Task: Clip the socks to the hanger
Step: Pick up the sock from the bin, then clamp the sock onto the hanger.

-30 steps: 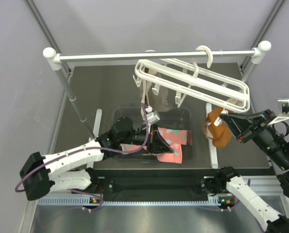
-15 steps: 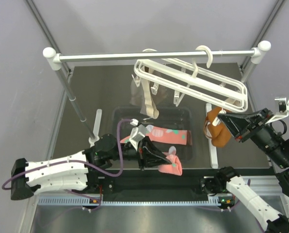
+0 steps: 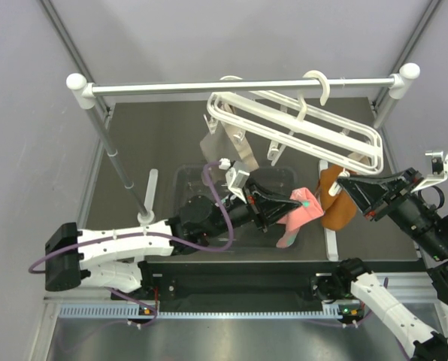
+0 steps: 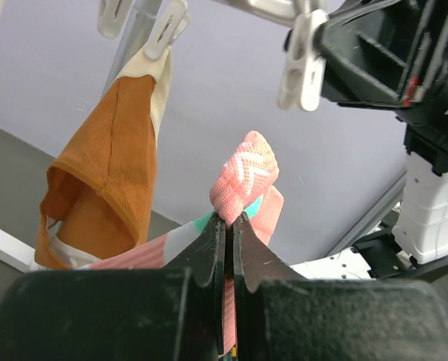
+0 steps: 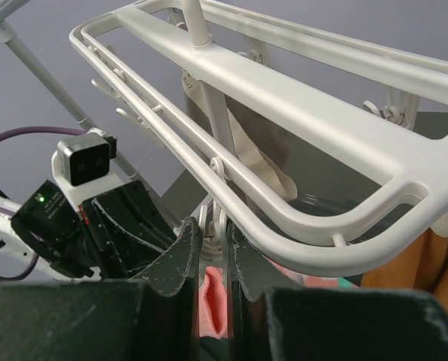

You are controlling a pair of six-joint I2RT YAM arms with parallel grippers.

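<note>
The right gripper's white clip is hanging to the right in the top view. My left gripper should carry the sock's protruding end right into it and let go.
The white hanger (image 3: 299,128) hangs by its hook from the metal rail, tilted down to the right; it also shows in the right wrist view (image 5: 299,105). My left gripper (image 3: 290,200) is shut on one salmon-pink sock (image 3: 302,214) and holds it in the air, up by the hanger's right end. In the left wrist view the sock's end (image 4: 246,177) sticks up from my shut left gripper (image 4: 230,219). My right gripper (image 3: 345,181) is shut on a dangling white clip (image 5: 215,222) of the hanger, with the pink sock (image 5: 213,297) just below it. The other sock is hidden.
A rust-orange cloth (image 3: 337,207) hangs clipped at the hanger's right end, beside the sock. A beige-grey cloth (image 3: 235,147) hangs at its left end. A clear bin (image 3: 183,180) sits on the table under the left arm. The metal rail (image 3: 209,88) spans the back.
My left gripper has lifted the sock out of the bin and carried it up and right, to the clip that my right gripper holds. The right arm has barely moved.
</note>
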